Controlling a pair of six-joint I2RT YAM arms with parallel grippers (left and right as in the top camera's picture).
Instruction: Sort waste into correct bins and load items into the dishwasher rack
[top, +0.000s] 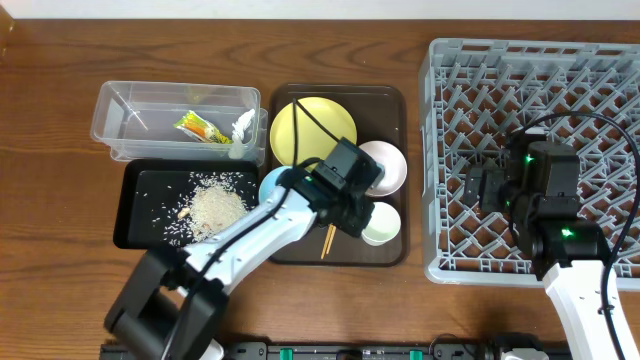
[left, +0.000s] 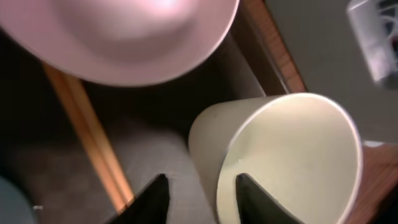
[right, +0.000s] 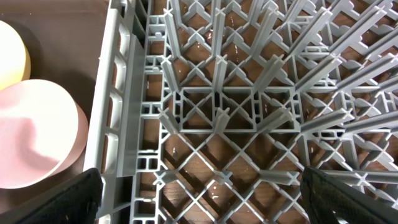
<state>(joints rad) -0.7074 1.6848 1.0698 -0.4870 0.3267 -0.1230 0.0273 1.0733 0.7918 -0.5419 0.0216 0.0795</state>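
Observation:
The left gripper straddles the cup's rim, so the right gripper should next tilt level and reach past the side of the rack to the cup's base end.
The pale green cup (top: 381, 223) stands on the brown serving tray (top: 395, 100), near its front right. My left gripper (top: 366, 212) is closing on the cup's rim: in the left wrist view (left: 202, 190) one finger is inside the cup (left: 292, 162) and one outside. The pale pink bowl (top: 388, 165) (left: 124, 37), yellow plate (top: 305, 125), partly hidden light blue bowl (top: 270, 183) and chopsticks (top: 327, 241) (left: 87, 130) share the tray. My right gripper (top: 478, 187) (right: 202, 199) is open and empty over the grey dishwasher rack (top: 600, 60) (right: 217, 112).
The clear tub (top: 130, 100) at the back left holds the snack wrapper (top: 200, 128) and white tissue (top: 242, 124). The black tray (top: 135, 215) in front of it holds rice grains (top: 215, 205). The right wrist view shows the pale pink bowl (right: 37, 130) and plate (right: 12, 56) left of the rack wall.

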